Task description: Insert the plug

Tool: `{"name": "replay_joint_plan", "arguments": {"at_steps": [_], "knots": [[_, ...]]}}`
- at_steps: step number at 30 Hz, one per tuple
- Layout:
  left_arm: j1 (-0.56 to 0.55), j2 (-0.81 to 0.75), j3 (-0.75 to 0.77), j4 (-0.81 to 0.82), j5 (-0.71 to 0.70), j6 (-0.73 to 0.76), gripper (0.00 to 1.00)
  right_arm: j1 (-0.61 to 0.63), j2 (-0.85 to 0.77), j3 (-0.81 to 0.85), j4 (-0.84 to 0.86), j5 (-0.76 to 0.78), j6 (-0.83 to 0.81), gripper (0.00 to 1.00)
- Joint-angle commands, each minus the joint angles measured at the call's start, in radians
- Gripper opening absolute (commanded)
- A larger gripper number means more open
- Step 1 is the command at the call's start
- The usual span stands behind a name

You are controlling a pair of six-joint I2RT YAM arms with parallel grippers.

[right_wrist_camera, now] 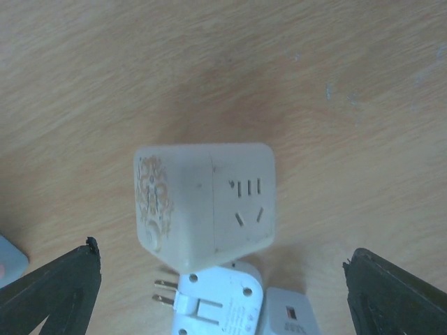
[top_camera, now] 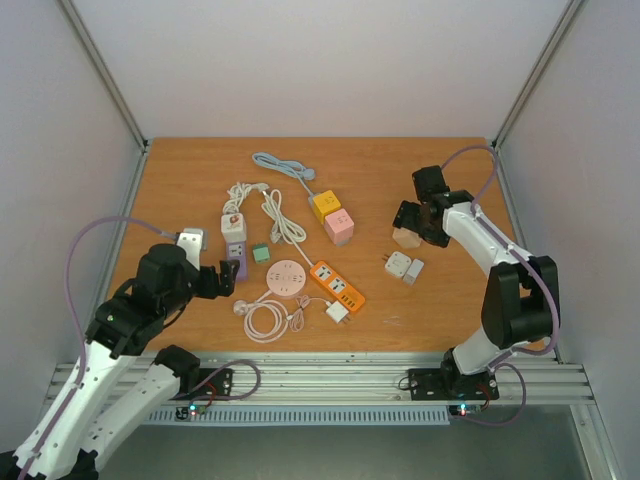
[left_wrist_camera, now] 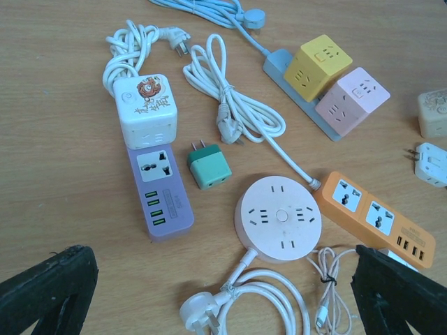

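Note:
My right gripper lowers to the cream cube socket [right_wrist_camera: 202, 209] next, then closes its fingers on opposite sides of the socket.
In the right wrist view a cream cube socket [right_wrist_camera: 202, 209] lies on the wood, one socket face turned up. A white adapter plug [right_wrist_camera: 216, 303] with two brass prongs lies just short of its near side, next to a grey charger [right_wrist_camera: 290, 321]. My right gripper [right_wrist_camera: 222, 286] hovers open over them, its fingers [right_wrist_camera: 52, 293] well clear of the cube on both sides. From above, the right gripper [top_camera: 420, 225] stands over the cube [top_camera: 407, 238]. My left gripper [left_wrist_camera: 223, 296] is open and empty above a white three-pin plug [left_wrist_camera: 199, 310] and its round pink socket [left_wrist_camera: 278, 218].
A green adapter [left_wrist_camera: 208, 169], a purple strip [left_wrist_camera: 160, 192] with a white cube [left_wrist_camera: 145, 110] on it, an orange strip [left_wrist_camera: 374, 216], yellow [left_wrist_camera: 318, 66] and pink [left_wrist_camera: 353, 101] cubes and coiled white cables [left_wrist_camera: 234, 105] crowd the table's middle. Walls enclose the table [top_camera: 200, 170].

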Motion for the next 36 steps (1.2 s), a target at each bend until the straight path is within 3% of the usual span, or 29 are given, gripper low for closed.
{"name": "replay_joint_plan", "arguments": {"at_steps": [1,10,15,25,31,36], "knots": [[0.002,0.013,-0.008,0.037,0.006,0.007,0.99,-0.041,0.05,-0.019,0.122,-0.099,0.031,0.97],[0.002,0.027,-0.008,0.034,0.0,0.004,0.99,-0.083,0.163,-0.025,0.185,-0.166,0.037,0.98],[0.002,0.035,-0.007,0.033,0.0,0.004,0.99,-0.097,0.202,-0.043,0.247,-0.277,0.018,0.96],[0.002,0.032,-0.005,0.037,0.026,-0.001,0.99,-0.096,0.188,-0.061,0.293,-0.365,-0.015,0.64],[0.002,0.027,0.004,0.051,0.149,-0.039,0.99,-0.088,0.1,-0.091,0.294,-0.462,-0.014,0.54],[0.002,0.043,0.05,0.033,0.22,-0.094,0.99,-0.027,0.022,-0.093,0.248,-0.584,-0.003,0.53]]}}
